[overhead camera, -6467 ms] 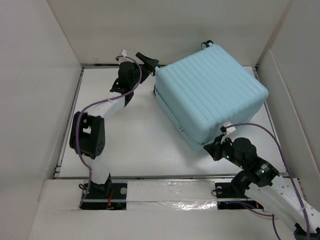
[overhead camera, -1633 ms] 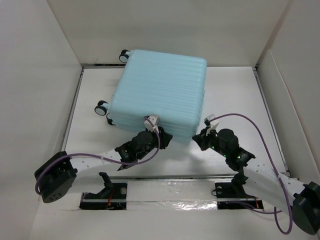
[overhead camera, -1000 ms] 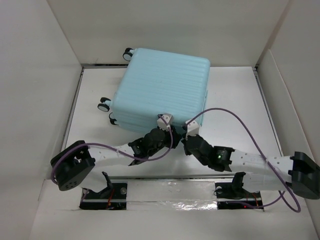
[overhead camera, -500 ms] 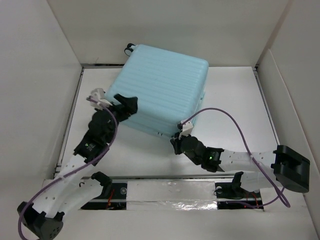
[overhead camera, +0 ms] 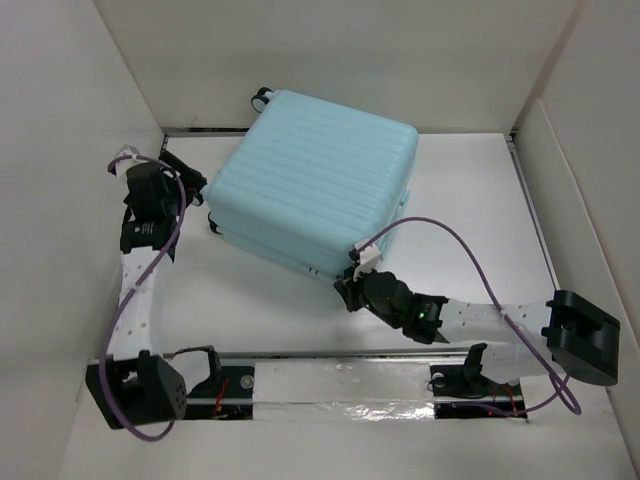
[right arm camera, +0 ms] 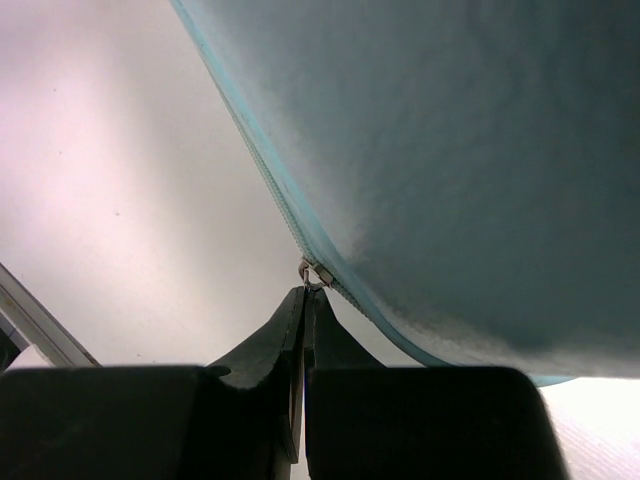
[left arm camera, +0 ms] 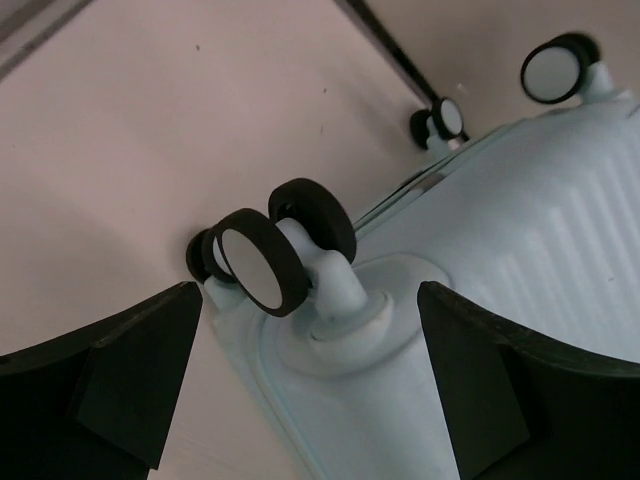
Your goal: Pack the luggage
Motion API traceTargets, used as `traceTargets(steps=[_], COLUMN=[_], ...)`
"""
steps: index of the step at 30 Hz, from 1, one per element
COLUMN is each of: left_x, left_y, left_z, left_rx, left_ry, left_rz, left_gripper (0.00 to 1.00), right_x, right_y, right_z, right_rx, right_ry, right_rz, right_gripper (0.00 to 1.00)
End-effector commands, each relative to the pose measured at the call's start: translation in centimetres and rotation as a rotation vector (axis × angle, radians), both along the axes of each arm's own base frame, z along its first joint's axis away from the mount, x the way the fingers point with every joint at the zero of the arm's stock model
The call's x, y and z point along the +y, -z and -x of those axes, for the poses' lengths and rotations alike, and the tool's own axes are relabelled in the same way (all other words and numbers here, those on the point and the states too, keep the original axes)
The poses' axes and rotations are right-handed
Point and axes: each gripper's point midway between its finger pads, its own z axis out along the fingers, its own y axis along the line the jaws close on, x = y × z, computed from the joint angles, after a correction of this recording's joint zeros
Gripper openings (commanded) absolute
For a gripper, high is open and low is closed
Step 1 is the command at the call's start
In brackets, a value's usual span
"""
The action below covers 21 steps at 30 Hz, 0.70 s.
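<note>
The caster wheel is right of my left gripper in the top view, so my left gripper will next push its spread fingers right around it and close.
The luggage, a pale aqua ribbed hard-shell case, lies closed and flat on the white table, turned at an angle. My left gripper is open at its left corner. In the left wrist view that gripper has its fingers spread either side of a black-and-white caster wheel without touching it. My right gripper is at the near corner. In the right wrist view it is shut, its tips pinching the small metal zipper pull on the luggage's zip seam.
White enclosure walls stand close on the left, back and right. A metal rail runs along the table's near edge above the arm bases. Two more caster wheels show at the luggage's far end.
My left arm has swung from the luggage's near edge to its left wheel corner and opened its gripper. The right gripper stayed shut and slid left along the near edge. The luggage turned slightly.
</note>
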Motion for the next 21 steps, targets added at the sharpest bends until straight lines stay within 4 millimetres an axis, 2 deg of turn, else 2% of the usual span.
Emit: traceTargets(steps=[1, 4, 6, 8, 17, 21], left_x=[-1.7, -1.6, -0.9, -1.2, -1.9, -2.1], left_y=[0.4, 0.8, 0.9, 1.1, 4.1, 3.8], left_z=[-1.0, -2.4, -3.5, -4.2, -6.8, -8.4], left_rx=[0.020, 0.000, -0.002, 0.001, 0.022, -0.030], left_ry=[0.133, 0.150, 0.130, 0.150, 0.166, 0.175], left_rz=[0.063, 0.117, 0.124, 0.139, 0.239, 0.281], left_gripper=[0.89, 0.89, 0.88, 0.88, 0.84, 0.78], right_x=[2.6, 2.2, 2.2, 2.3, 2.8, 2.7], right_y=[-3.4, -3.1, -3.0, -2.7, -1.9, -1.8], right_z=[1.9, 1.7, 1.9, 2.0, 2.2, 2.3], right_rx=[-0.025, -0.024, -0.022, -0.018, -0.001, 0.005], right_ry=[-0.136, -0.131, -0.138, -0.146, -0.165, -0.167], right_rz=[-0.135, -0.126, -0.127, -0.122, -0.104, -0.105], right_gripper=[0.00, 0.00, 0.00, 0.00, 0.00, 0.00])
